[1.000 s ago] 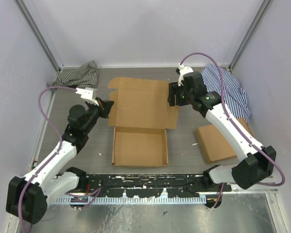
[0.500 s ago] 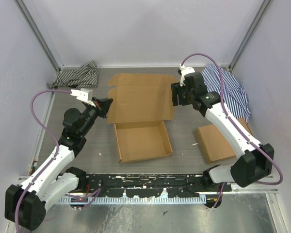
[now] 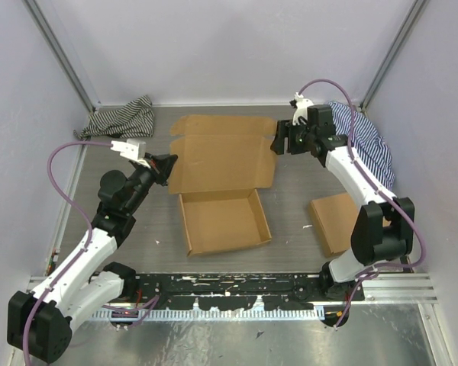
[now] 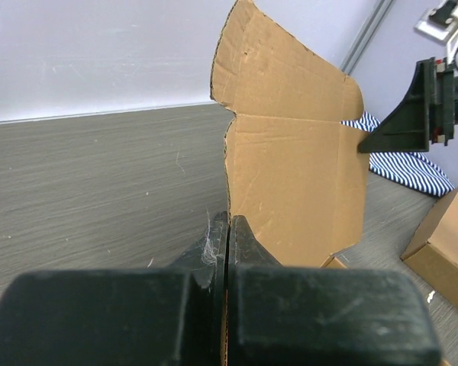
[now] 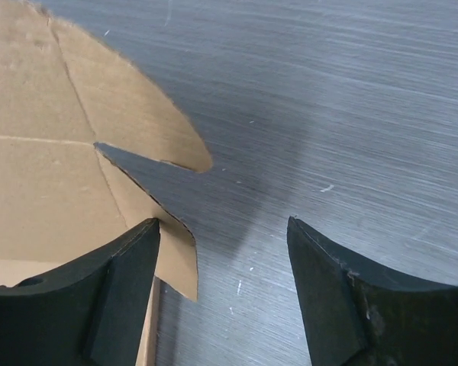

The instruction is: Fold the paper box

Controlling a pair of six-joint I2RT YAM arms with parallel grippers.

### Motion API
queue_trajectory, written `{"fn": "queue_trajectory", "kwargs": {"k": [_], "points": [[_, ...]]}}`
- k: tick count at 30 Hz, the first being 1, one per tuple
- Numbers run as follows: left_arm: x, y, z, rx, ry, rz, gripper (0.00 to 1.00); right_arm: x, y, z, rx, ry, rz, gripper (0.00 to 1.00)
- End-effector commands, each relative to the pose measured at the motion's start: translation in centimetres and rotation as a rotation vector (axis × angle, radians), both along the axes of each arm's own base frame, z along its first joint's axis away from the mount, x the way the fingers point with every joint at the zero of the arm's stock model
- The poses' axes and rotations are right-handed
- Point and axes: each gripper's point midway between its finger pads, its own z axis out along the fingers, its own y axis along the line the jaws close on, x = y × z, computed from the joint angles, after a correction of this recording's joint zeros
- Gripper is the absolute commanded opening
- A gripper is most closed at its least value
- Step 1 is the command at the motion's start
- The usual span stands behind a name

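Note:
I should move my right gripper to the left in the wrist view and close it.
The paper box (image 3: pixel 223 221) lies mid-table as a shallow open tray, its big lid panel (image 3: pixel 221 156) hinged up at the tray's far side. My left gripper (image 3: pixel 168 165) is shut on the lid's left edge; in the left wrist view the fingertips (image 4: pixel 227 229) pinch the cardboard edge and the lid (image 4: pixel 298 175) stands upright beyond them. My right gripper (image 3: pixel 279 143) is open at the lid's right edge. In the right wrist view (image 5: pixel 221 244) its left finger (image 5: pixel 126 263) touches a cardboard flap (image 5: pixel 53 175); the flap's edge reaches between the fingers.
A closed brown cardboard (image 3: pixel 337 223) box lies at the right, also in the left wrist view (image 4: pixel 443 244). Striped cloths lie at the back left (image 3: pixel 122 118) and back right (image 3: pixel 362 141). A black rail (image 3: pixel 229 291) runs along the near edge.
The lid has been raised and the tray has turned slightly and slid right. My right arm's elbow has swung back and to the left, with its gripper staying at the lid's right edge. My left gripper keeps its hold.

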Motion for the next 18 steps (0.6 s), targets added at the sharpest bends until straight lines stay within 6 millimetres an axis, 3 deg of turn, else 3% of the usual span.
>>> {"fn": "queue_trajectory", "kwargs": {"k": [1, 8, 16, 18], "points": [[0.0, -0.1, 1.3, -0.004, -0.051, -0.004, 0.00, 0.8, 3.7, 3.4, 0.116, -0.105, 0.208, 0.72], [0.3, -0.1, 1.0, -0.003, -0.040, 0.001, 0.00, -0.3, 6.0, 3.8, 0.211, -0.075, 0.339, 0.58], [0.8, 0.0, 0.6, 0.008, -0.003, 0.020, 0.00, -0.5, 6.3, 2.8, 0.132, -0.037, 0.250, 0.16], [0.9, 0.1, 0.7, 0.008, 0.001, 0.022, 0.00, -0.5, 6.4, 2.3, 0.072, -0.034, 0.211, 0.10]]}}
